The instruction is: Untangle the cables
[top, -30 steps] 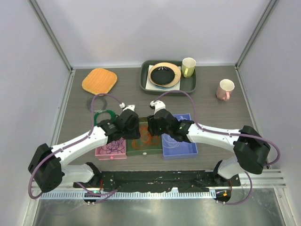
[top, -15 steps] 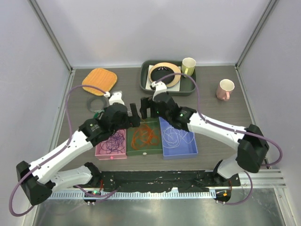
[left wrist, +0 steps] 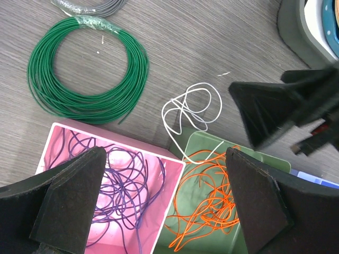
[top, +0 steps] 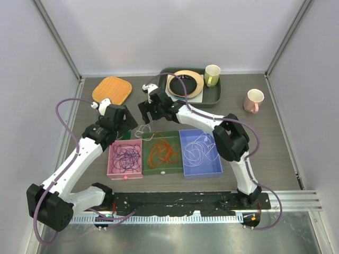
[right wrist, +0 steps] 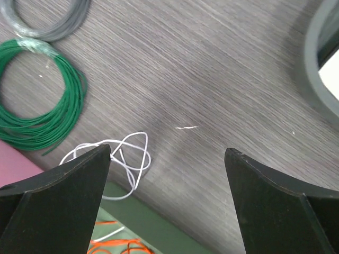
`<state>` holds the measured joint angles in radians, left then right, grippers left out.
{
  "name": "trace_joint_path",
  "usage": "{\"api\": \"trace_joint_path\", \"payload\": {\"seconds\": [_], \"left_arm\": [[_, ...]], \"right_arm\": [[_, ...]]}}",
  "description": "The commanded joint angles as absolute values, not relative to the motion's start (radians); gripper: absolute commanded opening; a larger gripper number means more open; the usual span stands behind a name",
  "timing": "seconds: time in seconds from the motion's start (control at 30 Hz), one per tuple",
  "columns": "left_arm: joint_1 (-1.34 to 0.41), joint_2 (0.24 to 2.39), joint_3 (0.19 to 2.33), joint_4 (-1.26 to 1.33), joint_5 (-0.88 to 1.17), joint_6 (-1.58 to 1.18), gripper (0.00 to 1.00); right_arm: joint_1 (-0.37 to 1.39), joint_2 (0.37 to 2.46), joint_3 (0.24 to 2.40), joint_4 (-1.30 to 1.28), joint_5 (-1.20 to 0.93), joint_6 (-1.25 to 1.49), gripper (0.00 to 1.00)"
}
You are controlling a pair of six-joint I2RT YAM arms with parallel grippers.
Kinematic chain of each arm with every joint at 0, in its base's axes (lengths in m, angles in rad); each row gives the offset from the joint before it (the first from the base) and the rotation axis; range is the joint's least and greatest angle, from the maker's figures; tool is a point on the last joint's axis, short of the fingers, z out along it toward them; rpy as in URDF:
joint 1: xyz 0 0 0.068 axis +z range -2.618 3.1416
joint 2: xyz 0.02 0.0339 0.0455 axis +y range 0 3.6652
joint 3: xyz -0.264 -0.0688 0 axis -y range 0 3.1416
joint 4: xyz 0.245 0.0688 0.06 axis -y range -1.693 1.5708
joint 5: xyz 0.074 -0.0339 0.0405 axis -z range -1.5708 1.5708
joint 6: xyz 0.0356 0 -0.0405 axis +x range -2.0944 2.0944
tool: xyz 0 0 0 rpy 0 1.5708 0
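Observation:
The white loop's edge (top: 149, 128) (right wrist: 144, 164) farthest from the green ring is below and back from my right gripper, so my right gripper will go down and move back a little onto it next.
Purple cables (top: 125, 157) lie tangled in the pink tray (top: 112, 170). Orange cables (top: 163, 152) fill the green tray (top: 172, 169), and white cables (top: 200, 152) lie in the blue tray (top: 217, 168). One loose white cable (left wrist: 190, 108) loops on the table just beyond the green tray (left wrist: 204, 143), its end trailing in over the orange cables (left wrist: 212, 198). My left gripper (top: 121, 119) hovers open above the pink tray's far edge, holding nothing. My right gripper (top: 151, 109) is open and empty over the table beyond the white loop (right wrist: 124, 159).
A green coiled ring (left wrist: 87, 66) and a grey coil (left wrist: 90, 5) lie left of the white loop. An orange mat (top: 112, 90) sits at the back left. A dark tray (top: 214, 97) holds a plate and a yellow cup (top: 212, 75). A pink mug (top: 253, 100) stands right.
The left arm has lifted and both arms have swung toward the back of the table. Both grippers have opened. A white cable now lies loose beyond the green tray.

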<state>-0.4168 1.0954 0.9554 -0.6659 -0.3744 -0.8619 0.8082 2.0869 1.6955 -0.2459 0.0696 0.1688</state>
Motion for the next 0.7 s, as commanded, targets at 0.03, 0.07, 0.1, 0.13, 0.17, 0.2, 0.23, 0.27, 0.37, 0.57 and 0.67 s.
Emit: {"api": "trace_joint_path", "payload": {"seconds": [0.03,0.07,0.1,0.13,0.17,0.2,0.23,0.27,0.37,0.57,0.67], "left_arm": [[-0.397,1.108,0.954,-0.667,-0.426,-0.879,1.0],[-0.396,1.108,0.95,-0.67,-0.431,-0.879,1.0],[-0.394,1.108,0.948,-0.67,-0.433,-0.877,1.0],[-0.388,1.109,0.945,-0.669,-0.433,-0.877,1.0],[-0.387,1.111,0.943,-0.667,-0.428,-0.876,1.0],[-0.385,1.114,0.942,-0.664,-0.422,-0.871,1.0],[-0.382,1.115,0.942,-0.661,-0.408,-0.868,1.0],[-0.379,1.118,0.942,-0.658,-0.4,-0.868,1.0],[-0.373,1.126,0.94,-0.646,-0.387,-0.865,1.0],[-0.367,1.131,0.939,-0.643,-0.367,-0.868,1.0],[-0.365,1.129,0.94,-0.644,-0.365,-0.87,1.0]], "right_arm": [[0.807,2.199,1.844,-0.357,-0.027,0.118,0.94],[0.805,2.206,1.844,-0.357,-0.058,0.115,0.94],[0.807,2.215,1.842,-0.359,-0.075,0.107,0.94],[0.807,2.232,1.844,-0.36,-0.102,0.103,0.92],[0.808,2.236,1.844,-0.364,-0.139,0.098,0.91],[0.807,2.244,1.844,-0.364,-0.156,0.095,0.9],[0.808,2.256,1.844,-0.364,-0.166,0.097,0.89],[0.807,2.266,1.847,-0.365,-0.167,0.104,0.89],[0.807,2.292,1.859,-0.377,-0.173,0.112,0.86],[0.807,2.338,1.901,-0.39,-0.169,0.13,0.67],[0.805,2.338,1.92,-0.364,-0.137,0.129,0.32]]}}
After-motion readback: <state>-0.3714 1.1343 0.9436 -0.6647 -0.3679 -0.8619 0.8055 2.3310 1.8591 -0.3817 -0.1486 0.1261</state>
